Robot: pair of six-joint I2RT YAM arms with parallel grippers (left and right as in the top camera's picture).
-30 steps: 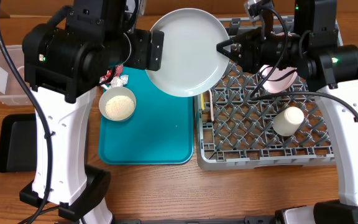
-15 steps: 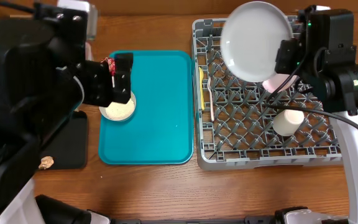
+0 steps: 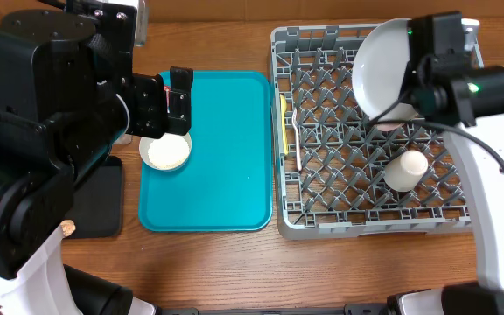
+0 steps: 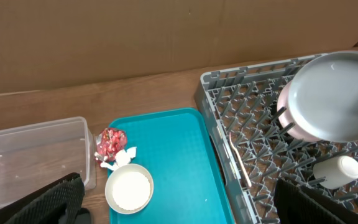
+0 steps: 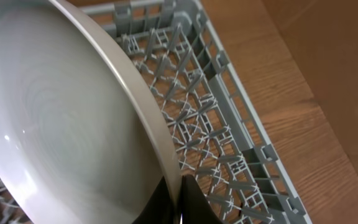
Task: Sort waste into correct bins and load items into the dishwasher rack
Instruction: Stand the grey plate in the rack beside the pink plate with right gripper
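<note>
The plate hangs above the rack, so it shifts left in the overhead view with my right gripper next, then goes down beside the pinkish-white one (image 5: 174, 99).
My right gripper (image 5: 180, 199) is shut on the rim of the pale grey-green plate (image 5: 61, 124). It holds the plate tilted on edge above the back right of the dishwasher rack (image 3: 366, 223); the plate (image 3: 379, 66) also shows overhead. The pinkish-white plate (image 3: 394, 120) stands in the rack just below it. The white cup (image 3: 405, 169) and the yellow-handled utensil (image 3: 285, 122) lie in the rack. My left gripper (image 4: 179, 210) is open and empty above the small bowl of white grains (image 4: 128, 188). The red wrapper (image 4: 110, 142) and the white tissue (image 4: 118, 157) lie by the bowl.
The bowl sits on the teal tray (image 3: 217, 192). The clear tub (image 4: 30, 155) stands left of it, hidden overhead by my left arm. The black tray (image 3: 94, 206) lies at the front left, with a small brown bit (image 3: 66, 229) at its front edge.
The grey-green plate went from both grippers over the teal tray to the right gripper alone, which carried it right over the rack and tipped it on edge. The left gripper let go and drew back left.
</note>
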